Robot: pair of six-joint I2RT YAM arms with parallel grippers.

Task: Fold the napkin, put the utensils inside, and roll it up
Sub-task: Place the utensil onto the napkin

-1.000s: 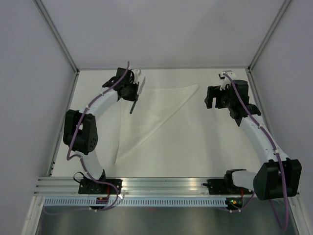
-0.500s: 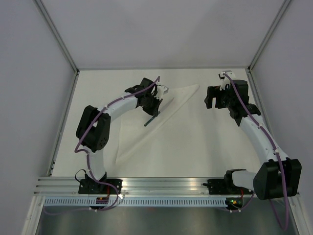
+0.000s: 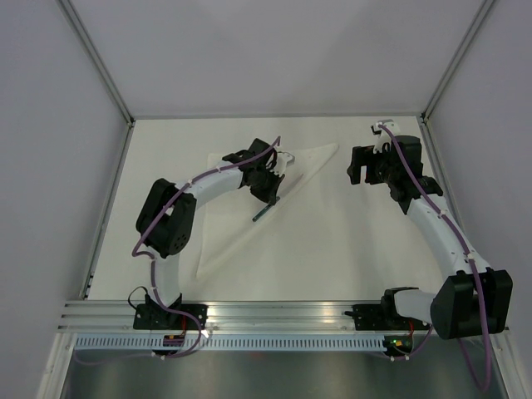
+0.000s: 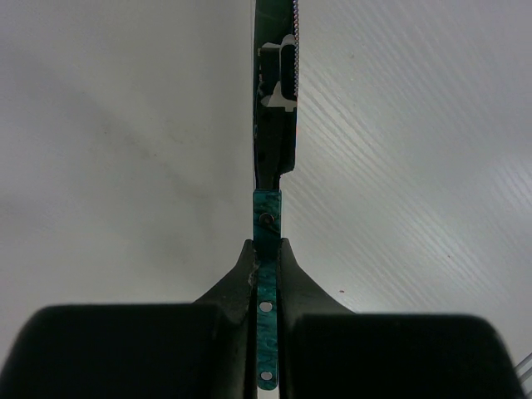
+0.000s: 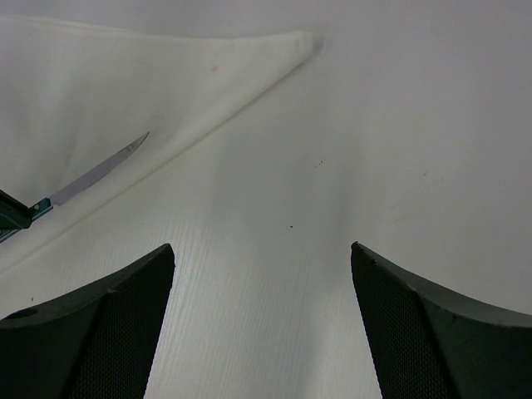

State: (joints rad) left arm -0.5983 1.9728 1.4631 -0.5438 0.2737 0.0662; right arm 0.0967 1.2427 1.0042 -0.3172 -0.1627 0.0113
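Observation:
My left gripper is above the napkin and should next go down onto it inside its folded edge (image 3: 280, 206) and let go of the knife, because the knife lies along that edge.
The white napkin (image 3: 229, 208) lies folded into a triangle on the table, its long folded edge running from far right to near left. My left gripper (image 3: 268, 181) is shut on a knife (image 3: 261, 213) with a green marbled handle, held over the napkin's folded edge. In the left wrist view the handle (image 4: 266, 220) sits pinched between my fingers, with the blade (image 4: 274, 100) pointing away, napkin (image 4: 125, 125) to its left. My right gripper (image 3: 359, 169) is open and empty, right of the napkin's far corner (image 5: 291, 41). The right wrist view shows the knife blade (image 5: 100, 170) above the cloth.
The white table (image 3: 349, 241) is walled by grey panels, with metal frame posts at the far corners. The aluminium rail (image 3: 274, 312) carrying both arm bases runs along the near edge. No other utensil shows in any view.
My left gripper has carried the knife rightward from the napkin's far left corner to over the folded edge near the middle. The right arm has not moved.

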